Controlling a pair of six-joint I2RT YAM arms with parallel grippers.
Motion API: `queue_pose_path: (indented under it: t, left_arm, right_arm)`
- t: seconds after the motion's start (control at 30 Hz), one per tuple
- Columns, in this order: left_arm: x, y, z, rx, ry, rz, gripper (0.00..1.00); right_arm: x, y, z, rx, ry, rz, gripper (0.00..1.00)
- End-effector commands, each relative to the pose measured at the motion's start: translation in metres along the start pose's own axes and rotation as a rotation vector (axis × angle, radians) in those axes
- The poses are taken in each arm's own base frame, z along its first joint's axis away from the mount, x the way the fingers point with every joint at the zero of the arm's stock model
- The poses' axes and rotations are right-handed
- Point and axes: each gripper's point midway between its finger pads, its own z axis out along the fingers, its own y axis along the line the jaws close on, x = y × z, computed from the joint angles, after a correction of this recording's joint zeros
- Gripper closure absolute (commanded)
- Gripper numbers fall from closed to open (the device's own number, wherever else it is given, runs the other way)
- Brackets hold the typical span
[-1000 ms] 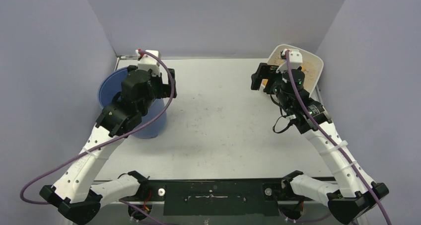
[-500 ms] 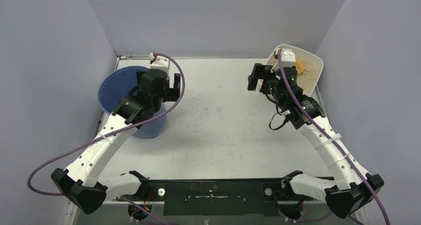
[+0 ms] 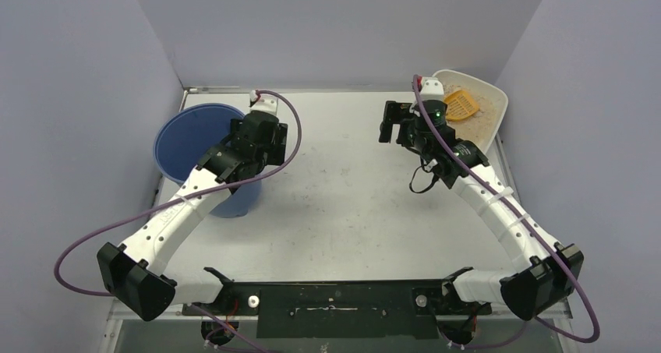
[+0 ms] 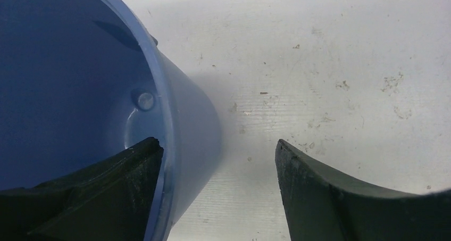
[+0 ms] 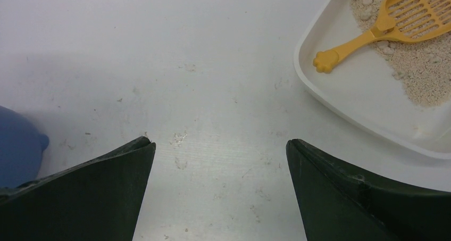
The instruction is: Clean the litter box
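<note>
My right gripper is above the bare table, still short of the box's rim by the scoop handle [image 5: 298, 61], which is ahead and to the gripper's right in the wrist view. I should move it that way and lower its fingers, one on each side of the rim.
The white litter box [image 3: 499, 113] sits at the far right corner with tan granules inside; it also shows in the right wrist view [image 5: 340, 100]. A yellow slotted scoop [image 3: 460, 104] lies in the litter [image 5: 391, 25]. The tall blue bucket [image 3: 187, 139] stands at the far left. My left gripper [image 3: 273, 139] is open and empty above the bucket's right rim [image 4: 159, 92], with one finger over the inside and one over the table [image 4: 218, 148]. My right gripper [image 3: 394, 123] is open and empty over bare table [image 5: 219, 142], left of the litter box.
The grey table [image 3: 343, 189] is scuffed, with scattered specks of litter. Purple-grey walls close in on the left, back and right. The bucket's side shows at the left edge of the right wrist view [image 5: 16, 150]. A black base rail runs along the near edge [image 3: 335, 310].
My left gripper has moved right, from over the bucket to its right rim. My right gripper has moved left off the litter box, uncovering the scoop.
</note>
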Motion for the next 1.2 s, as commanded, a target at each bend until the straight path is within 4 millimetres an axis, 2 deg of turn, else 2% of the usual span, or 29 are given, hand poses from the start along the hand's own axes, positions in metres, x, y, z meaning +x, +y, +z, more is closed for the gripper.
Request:
queue_pose_path:
  t: [0.0, 0.17, 0.4, 0.47, 0.73, 0.93, 1.17]
  left_arm:
    - [-0.001, -0.003, 0.006, -0.006, -0.004, -0.018, 0.3]
    - [-0.006, -0.003, 0.004, 0.0, -0.014, -0.018, 0.5]
    - [-0.014, -0.001, 0.003, -0.014, -0.027, -0.009, 0.91]
    - [-0.018, -0.003, 0.003, -0.011, -0.032, -0.008, 1.0]
    - [-0.052, -0.015, -0.003, 0.027, -0.102, -0.008, 1.0]
    - [-0.083, -0.032, -0.008, 0.071, -0.17, 0.011, 1.0]
    - [-0.101, -0.062, 0.011, 0.122, -0.197, 0.026, 1.0]
  right_arm:
    - [-0.022, -0.002, 0.01, 0.044, -0.053, 0.02, 0.0]
    - [-0.021, -0.022, 0.027, 0.143, -0.03, 0.027, 0.01]
    - [-0.015, -0.058, 0.062, 0.211, 0.008, 0.13, 0.07]
    - [-0.014, -0.066, 0.073, 0.24, 0.016, 0.149, 0.08]
    - [0.005, -0.099, 0.12, 0.37, 0.082, 0.178, 0.1]
    - [0.006, -0.113, 0.144, 0.375, 0.085, 0.208, 0.1]
    - [0.007, -0.139, 0.18, 0.376, 0.094, 0.277, 0.1]
